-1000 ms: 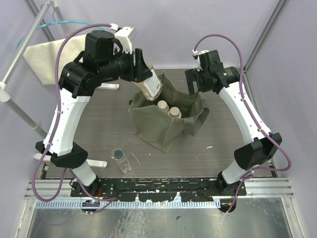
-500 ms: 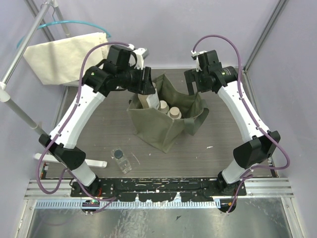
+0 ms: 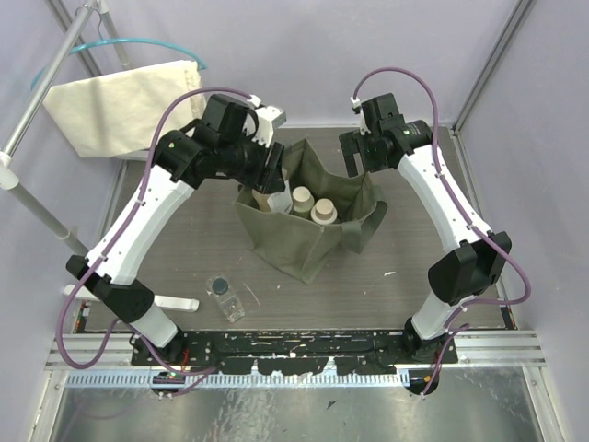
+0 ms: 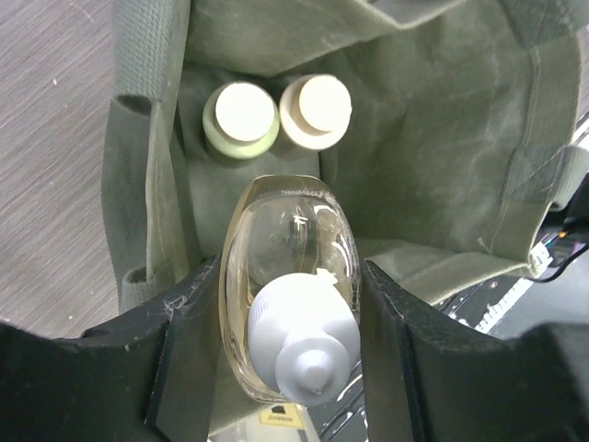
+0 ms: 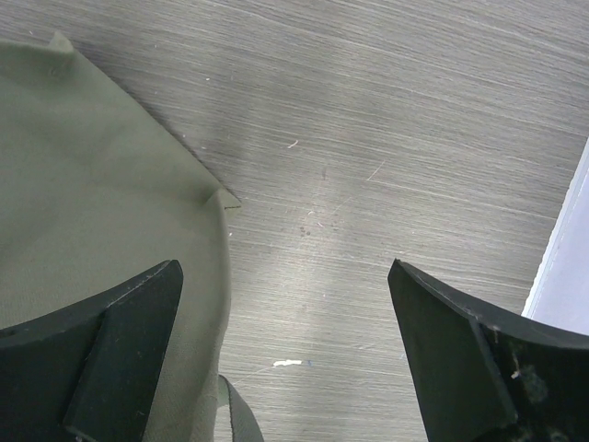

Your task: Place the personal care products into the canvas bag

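My left gripper goes down into the canvas bag (image 3: 308,241) next and releases the amber bottle beside the olive-yellow bottle, since the bag's bare bottom lies below my fingers.
My left gripper (image 3: 268,177) is shut on the amber bottle with the white cap (image 4: 290,267) and holds it inside the mouth of the olive-green canvas bag (image 3: 308,241). In the left wrist view my fingers (image 4: 189,322) clamp the bottle's sides. Below it, the olive-yellow bottle with a cream cap (image 4: 241,118) and the squat cream bottle (image 4: 315,110) stand on the bag's floor; their caps show from above (image 3: 302,195). The clear dark-capped bottle (image 3: 224,295) lies on the table in front of the bag. My right gripper (image 5: 285,341) is open and empty beside the bag's far right edge (image 5: 92,184).
A flat white strip (image 3: 175,302) lies at the left front of the table. A cream cloth bag (image 3: 120,101) hangs on a rack at the back left. A metal rack pole (image 3: 37,212) runs along the left side.
My left gripper has swung toward the bag and lowered the amber bottle into its mouth. The right gripper has shifted only slightly.
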Tool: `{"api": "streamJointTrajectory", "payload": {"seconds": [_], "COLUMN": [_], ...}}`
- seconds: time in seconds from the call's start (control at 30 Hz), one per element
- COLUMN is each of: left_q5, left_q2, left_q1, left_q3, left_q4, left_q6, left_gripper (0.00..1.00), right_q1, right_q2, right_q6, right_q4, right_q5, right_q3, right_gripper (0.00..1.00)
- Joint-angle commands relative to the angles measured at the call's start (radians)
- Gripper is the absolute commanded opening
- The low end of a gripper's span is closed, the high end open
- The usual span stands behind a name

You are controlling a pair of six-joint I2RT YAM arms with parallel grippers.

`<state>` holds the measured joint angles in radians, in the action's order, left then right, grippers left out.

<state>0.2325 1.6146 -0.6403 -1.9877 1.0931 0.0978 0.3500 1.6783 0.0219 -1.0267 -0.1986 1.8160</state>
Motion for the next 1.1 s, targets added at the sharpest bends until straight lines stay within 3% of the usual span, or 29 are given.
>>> {"api": "streamJointTrajectory", "payload": {"seconds": [0.0,0.57,1.07], "left_q5": [-0.045,-0.171,-0.131], "left_q2": [-0.013,0.013,0.051], "left_q1": [-0.024,-0.033,-0.032], "left_q3": [-0.049,0.166,0.36], "left_q4": [0.057,-0.021,-0.201], "left_q6": [-0.051,-0.043,0.026], "left_gripper": [0.0,0.0,0.0], "right_q1": [-0.001,-0.001,-0.002], "right_q2": [-0.005,0.017,0.026], "right_q6": [0.011,0.008,0.009], "right_q4": [-0.006,-0.019,-0.021], "right_q5": [-0.011,-0.011,-0.012], "right_q3": [0.047,0.095,0.099], "right_gripper": [1.0,1.0,1.0]}}
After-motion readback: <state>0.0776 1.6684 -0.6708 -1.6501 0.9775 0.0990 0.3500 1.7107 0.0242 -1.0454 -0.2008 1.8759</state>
